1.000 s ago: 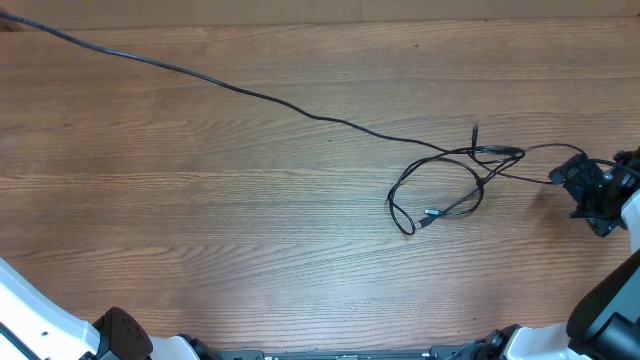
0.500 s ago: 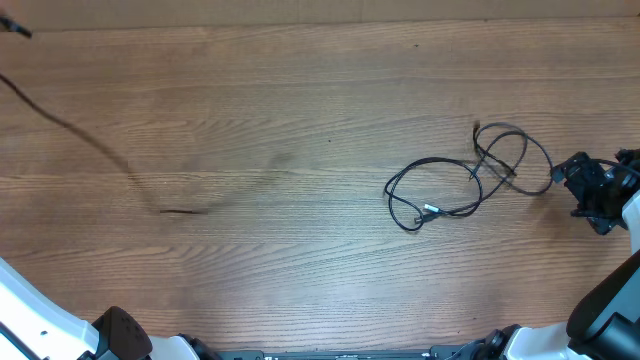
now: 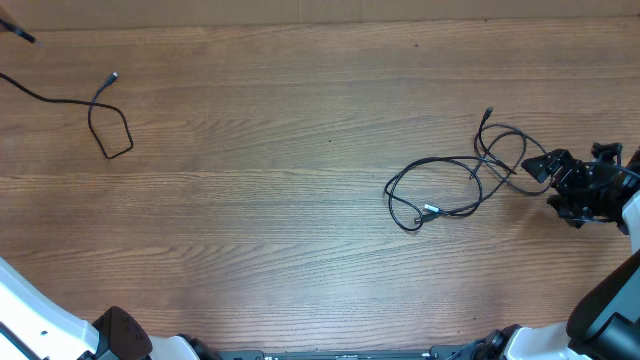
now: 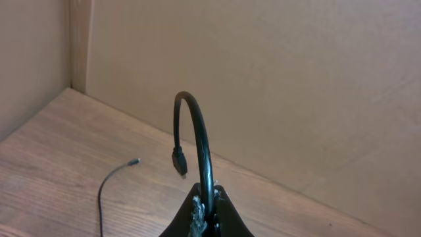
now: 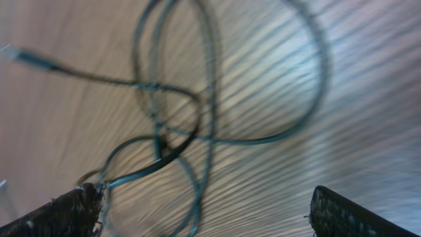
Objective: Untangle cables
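Note:
The robot should next move its left gripper down, tilting toward the table, over the bare wood near the curl (image 3: 62,184) and let go of the cable there, clear of the crossed loops.
Two black cables lie apart on the wooden table. One cable (image 3: 108,128) curls at the far left, its plug end (image 3: 115,75) free on the wood. In the left wrist view my left gripper (image 4: 207,194) is shut on a cable (image 4: 197,131) that arches up to a small plug (image 4: 179,161); this gripper is outside the overhead view. The other cable (image 3: 440,185) forms loose crossed loops at mid right. My right gripper (image 3: 565,165) stands open just right of those loops. In the blurred right wrist view the loops (image 5: 197,125) lie ahead of the open right gripper (image 5: 210,210), with a strand at the left fingertip (image 5: 75,207).
A brown cardboard wall (image 4: 276,79) rises behind the table's far edge. A thin cable end (image 4: 115,174) rests on the wood below the left gripper. The right arm's body (image 3: 610,300) fills the lower right corner; a white arm base (image 3: 30,315) fills the lower left.
The long cable that ran from the top left into the tangle has slid out leftward and now curls at the far left. The remaining loops have slackened. The right gripper shifted left toward them.

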`<state>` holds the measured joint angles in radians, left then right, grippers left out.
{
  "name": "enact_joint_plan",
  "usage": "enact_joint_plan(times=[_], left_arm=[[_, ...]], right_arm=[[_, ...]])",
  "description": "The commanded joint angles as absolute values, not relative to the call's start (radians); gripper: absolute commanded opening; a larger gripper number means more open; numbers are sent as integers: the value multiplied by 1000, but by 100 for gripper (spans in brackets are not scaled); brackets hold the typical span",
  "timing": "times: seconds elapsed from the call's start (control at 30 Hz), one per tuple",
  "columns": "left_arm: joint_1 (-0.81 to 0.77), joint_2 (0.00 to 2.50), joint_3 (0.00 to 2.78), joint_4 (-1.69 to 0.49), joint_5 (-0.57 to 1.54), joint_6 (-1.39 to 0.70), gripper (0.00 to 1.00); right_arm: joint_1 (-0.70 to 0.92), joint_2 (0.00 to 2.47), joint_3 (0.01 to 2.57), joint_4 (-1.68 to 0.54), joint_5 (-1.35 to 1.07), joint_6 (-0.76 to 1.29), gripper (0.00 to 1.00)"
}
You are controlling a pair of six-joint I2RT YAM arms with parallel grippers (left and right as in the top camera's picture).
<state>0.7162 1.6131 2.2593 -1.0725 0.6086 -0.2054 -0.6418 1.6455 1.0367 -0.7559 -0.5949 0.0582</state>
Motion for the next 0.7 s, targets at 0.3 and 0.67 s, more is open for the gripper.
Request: enact_joint_plan(times=[0.3, 0.67], left_arm=[[723, 1651, 2273, -1174, 566, -179, 4], [687, 1828, 2273, -1232, 355, -267, 4]], right_arm=[[-600, 1648, 1040, -810, -813, -103, 100], [-468, 1648, 1040, -807, -804, -102, 100]])
